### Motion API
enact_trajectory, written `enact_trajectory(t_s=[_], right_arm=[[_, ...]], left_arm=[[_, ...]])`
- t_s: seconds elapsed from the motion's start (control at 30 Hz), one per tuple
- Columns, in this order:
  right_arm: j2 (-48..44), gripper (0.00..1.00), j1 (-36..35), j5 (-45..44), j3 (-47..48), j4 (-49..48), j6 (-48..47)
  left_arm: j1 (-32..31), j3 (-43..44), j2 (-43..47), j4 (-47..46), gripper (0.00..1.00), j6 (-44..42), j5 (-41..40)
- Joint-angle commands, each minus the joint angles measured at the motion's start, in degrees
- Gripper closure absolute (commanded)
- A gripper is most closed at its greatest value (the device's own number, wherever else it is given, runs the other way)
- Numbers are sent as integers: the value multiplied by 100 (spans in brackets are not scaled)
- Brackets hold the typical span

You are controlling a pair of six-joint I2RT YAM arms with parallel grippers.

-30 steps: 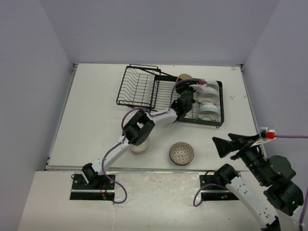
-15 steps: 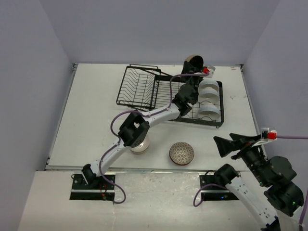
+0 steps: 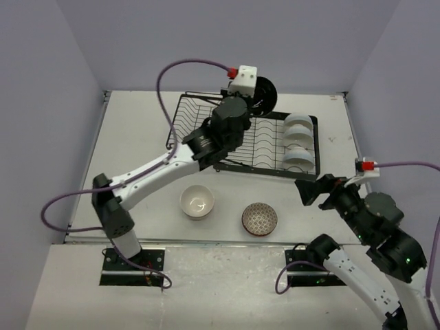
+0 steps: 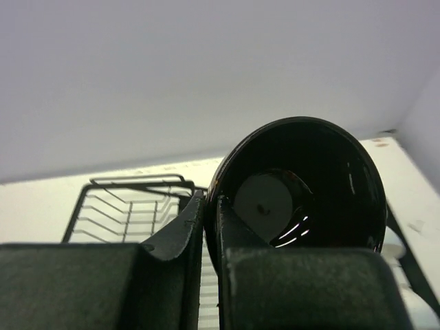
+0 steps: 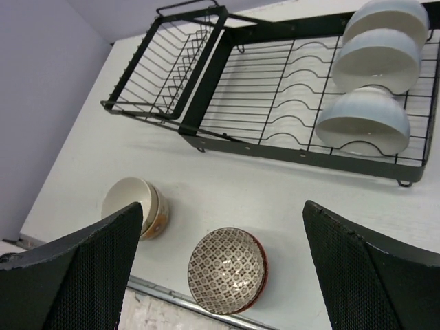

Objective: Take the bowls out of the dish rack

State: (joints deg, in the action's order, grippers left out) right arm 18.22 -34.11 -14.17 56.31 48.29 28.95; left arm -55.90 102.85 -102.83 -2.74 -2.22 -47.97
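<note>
My left gripper will bring the black bowl back and down to release it inside the stacked white bowl (image 3: pixel 197 201), open and empty in front of the rack.
My left gripper (image 3: pixel 253 98) is raised above the back of the dish rack (image 3: pixel 237 141), shut on the rim of a bowl with a glossy black inside (image 3: pixel 265 95). In the left wrist view one finger sits on each side of that rim, and the black bowl (image 4: pixel 309 185) fills only the part of the frame right of centre. Three white bowls (image 3: pixel 298 140) stand on edge at the rack's right end (image 5: pixel 376 65). My right gripper (image 3: pixel 309 193) hovers open and holds nothing in front of the rack's right end (image 5: pixel 221 206).
A white bowl (image 3: pixel 196 201) sits on the table in front of the rack, stacked in another bowl (image 5: pixel 135 206). To its right is a brown net-patterned bowl (image 3: pixel 260 219), also below my right fingers (image 5: pixel 229 269). The table's front edge (image 3: pixel 206 242) runs just beyond both.
My left arm has lifted the black-inside bowl out of the rack and swung it up and to the left, uncovering the white bowl on the table. The right arm moved slightly forward.
</note>
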Motion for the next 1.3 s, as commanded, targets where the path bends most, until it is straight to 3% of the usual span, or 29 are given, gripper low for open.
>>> enact_trajectory(t_s=[0.0,0.13,0.3,0.47,0.57,0.87,1.27], right_arm=[[716,1,-17,581,353,-391,50],[1823,5,-17,1108,1012,-417,49],[1878,7,-26,1391,917,-778,137],[1765,5,-26,1365,618,-637,102],[1589,5,-17,1303,408,-584,93],[1368,4,-17,1154,178,-453,23],[1685,3,-17,1066,-68,-637,-144]], left_arm=[[-70,-799,938,1361,100,2117,558],[-105,-1924,2028,1680,100,2813,1034],[-105,-3329,3405,2258,100,3614,1421],[-105,-4000,4541,3662,100,4097,1149],[-105,-4342,4893,4201,100,4238,1385],[-97,-5985,5624,3800,100,4730,1448],[-88,-6558,5194,2815,100,4863,850]])
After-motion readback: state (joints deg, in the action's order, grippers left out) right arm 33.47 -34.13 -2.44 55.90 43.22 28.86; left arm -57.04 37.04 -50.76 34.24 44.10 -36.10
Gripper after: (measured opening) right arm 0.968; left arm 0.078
